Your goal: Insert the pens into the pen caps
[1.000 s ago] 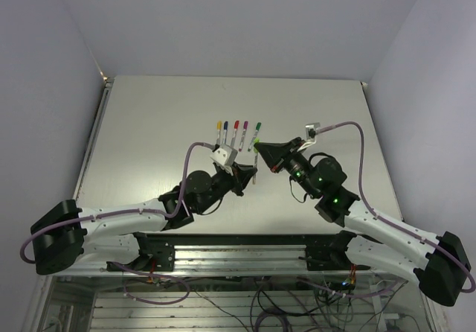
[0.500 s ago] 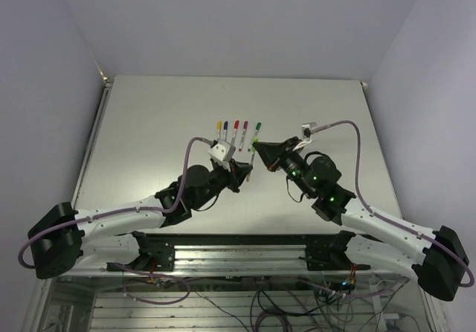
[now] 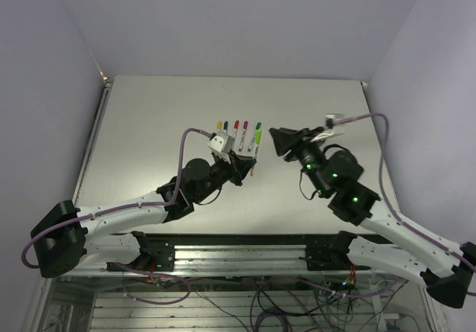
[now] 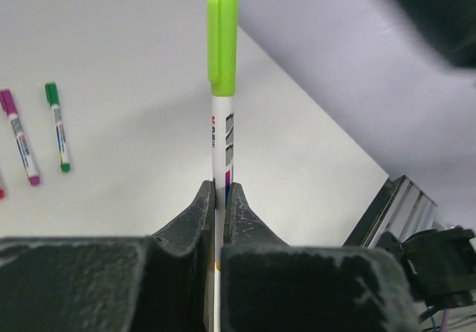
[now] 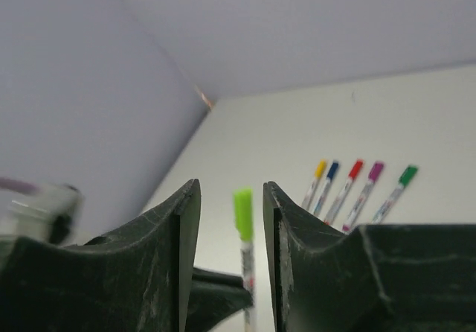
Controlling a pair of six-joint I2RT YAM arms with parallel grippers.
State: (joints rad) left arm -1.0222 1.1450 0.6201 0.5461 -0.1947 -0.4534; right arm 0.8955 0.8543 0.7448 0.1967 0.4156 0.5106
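Observation:
I need to move my left gripper down and outward next, tilting the pen flat onto the bare tabletop beside the dark green pen, since that spot is below and outward of it.
My left gripper is shut on a white-grey pen that wears a light green cap, held upright above the table. In the top view the left gripper holds it just in front of the row of pens. My right gripper is open and empty, and the capped pen shows beyond the gap between its fingers without touching them. In the top view the right gripper is a short way right of the cap.
Capped pens lie side by side on the table: yellow, blue, red, magenta and dark green. The magenta and dark green pens show left of the held pen. Walls enclose the table.
My right gripper has drawn back to the right, away from the pen's top, and stands open. My left gripper has carried the light-green-capped pen a little farther away, toward the row.

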